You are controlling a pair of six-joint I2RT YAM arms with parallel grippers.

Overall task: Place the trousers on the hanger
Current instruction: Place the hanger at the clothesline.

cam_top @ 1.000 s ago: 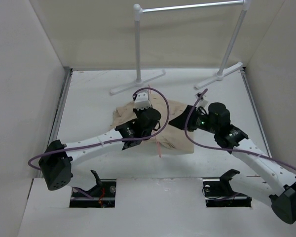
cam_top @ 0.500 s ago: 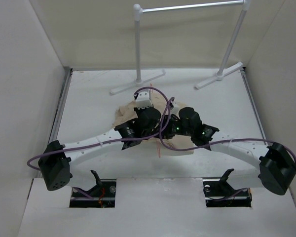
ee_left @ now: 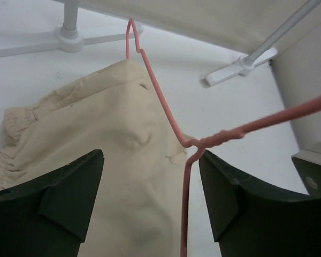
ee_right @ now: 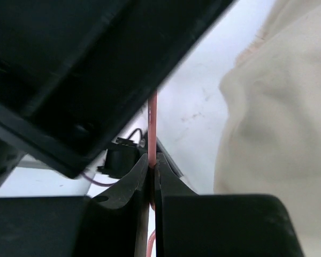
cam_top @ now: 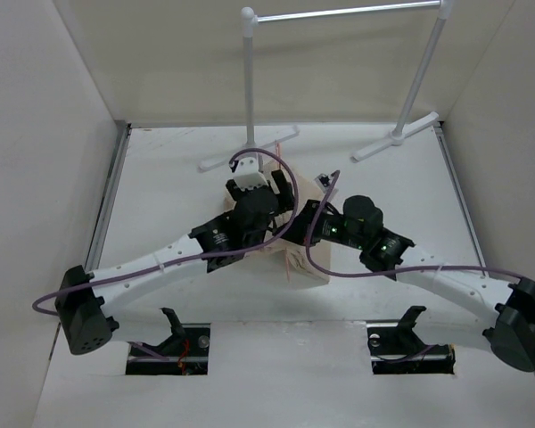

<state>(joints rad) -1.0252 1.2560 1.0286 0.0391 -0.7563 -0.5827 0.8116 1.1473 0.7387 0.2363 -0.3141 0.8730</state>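
Note:
My right gripper needs to carry the hanger up and outward, toward the right in the top view, to the rack's empty crossbar (cam_top: 397, 7), where its hook can hang, and release.
The beige trousers (cam_top: 306, 267) lie bunched on the white table under both arms, and fill the lower left of the left wrist view (ee_left: 101, 139). The thin pink hanger (ee_left: 164, 101) runs across them, its hook pointing right. My left gripper (ee_left: 150, 160) hovers open above the cloth; the wire passes just inside its right finger, unheld. In the overhead view this left gripper (cam_top: 281, 192) sits beside the right gripper (cam_top: 305, 217). My right gripper (ee_right: 152, 163) is shut on the hanger (ee_right: 152, 123) wire, with trousers (ee_right: 273, 134) to its right.
The white tubular clothes rack (cam_top: 249, 80) stands at the back, its two feet (cam_top: 248, 147) (cam_top: 395, 136) on the table just beyond the trousers. White walls close in the left, right and back. Both arms cross over the middle of the table.
My left gripper has opened, let go, and risen. The right arm swung in from the right and closed on the hanger wire. The trousers look more bunched.

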